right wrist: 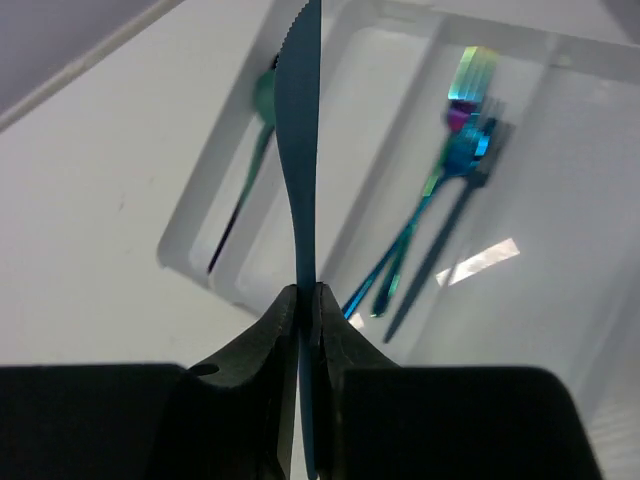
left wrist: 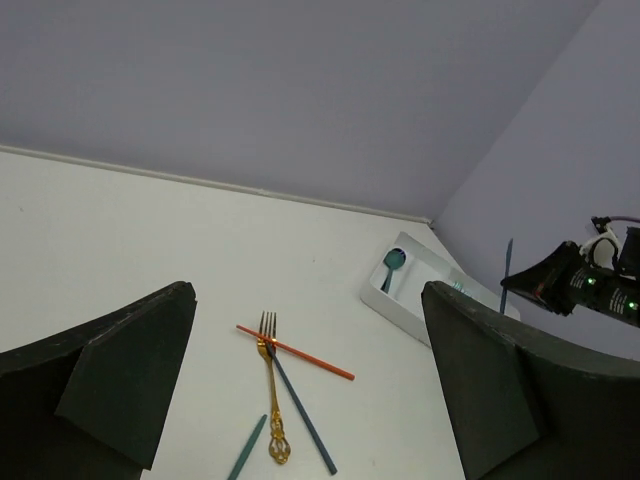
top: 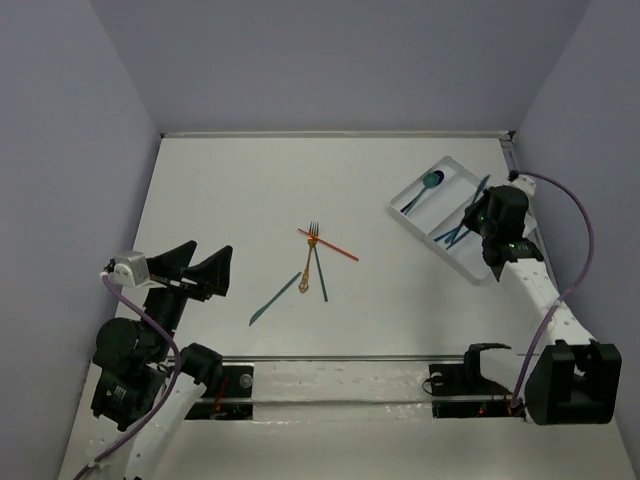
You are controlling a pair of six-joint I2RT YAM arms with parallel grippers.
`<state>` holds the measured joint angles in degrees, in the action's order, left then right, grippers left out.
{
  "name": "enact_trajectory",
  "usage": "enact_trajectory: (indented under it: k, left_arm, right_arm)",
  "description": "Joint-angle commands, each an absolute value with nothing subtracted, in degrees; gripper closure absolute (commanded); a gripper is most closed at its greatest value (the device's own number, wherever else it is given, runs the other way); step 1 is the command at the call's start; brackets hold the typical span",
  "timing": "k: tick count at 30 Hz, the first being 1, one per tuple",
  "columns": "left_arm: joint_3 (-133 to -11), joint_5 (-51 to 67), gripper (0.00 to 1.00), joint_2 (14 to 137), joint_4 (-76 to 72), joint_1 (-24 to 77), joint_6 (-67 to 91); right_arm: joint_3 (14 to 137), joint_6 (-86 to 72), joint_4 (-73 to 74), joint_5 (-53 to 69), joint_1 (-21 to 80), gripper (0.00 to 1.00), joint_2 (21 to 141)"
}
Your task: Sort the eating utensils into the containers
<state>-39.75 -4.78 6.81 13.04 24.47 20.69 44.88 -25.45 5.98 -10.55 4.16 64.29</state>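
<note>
My right gripper will shift to the right in the top view, then lower the knife into the tray's wide section past the blue forks, as that section is empty.
My right gripper [top: 478, 212] is shut on a blue knife [top: 480, 190] and holds it above the white divided tray [top: 408, 222] at the right. In the right wrist view the knife [right wrist: 300, 150] stands up from between the closed pads [right wrist: 275, 330] over the tray [right wrist: 190, 250]. One compartment holds a teal spoon [right wrist: 262, 110]; another holds blue forks [right wrist: 440, 200]. Mid-table lie a gold fork [top: 311, 255], an orange-red utensil [top: 330, 245], a dark blue one [top: 320, 275] and a teal knife [top: 275, 298]. My left gripper [top: 212, 248] is open and empty, left of them.
The left wrist view looks across the table at the gold fork [left wrist: 270, 390], the orange-red utensil [left wrist: 300, 353], the tray [left wrist: 385, 305] and the right gripper [left wrist: 560, 280]. Grey walls close the table at the back and sides. A rail runs along the near edge [top: 340, 357].
</note>
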Motion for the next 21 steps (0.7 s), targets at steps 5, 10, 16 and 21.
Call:
enact_trajectory:
  k: [5,10,16,21]
  left_arm:
    - [-39.6,-5.9,0.01,3.2,10.5,27.0,19.8]
    - [-39.6,-6.1,0.01,2.9,10.6,27.5,19.9]
    - [-39.6,-5.9,0.01,3.1,10.5,28.0,19.7]
    - [-39.6,-5.7,0.01,3.6,10.5,28.0,19.8]
  right_arm:
    - [37.1,-33.7,0.6,-8.3,-15.9,1.0,63.7]
    - [36.4,-33.5,-2.9,-8.7,-19.0,1.0,70.6]
    - [36.8,-33.0,-4.6,-7.9,-20.0,0.95,72.9]
    - [37.8,-32.7,-3.4,-9.2,-20.0,0.84,74.2]
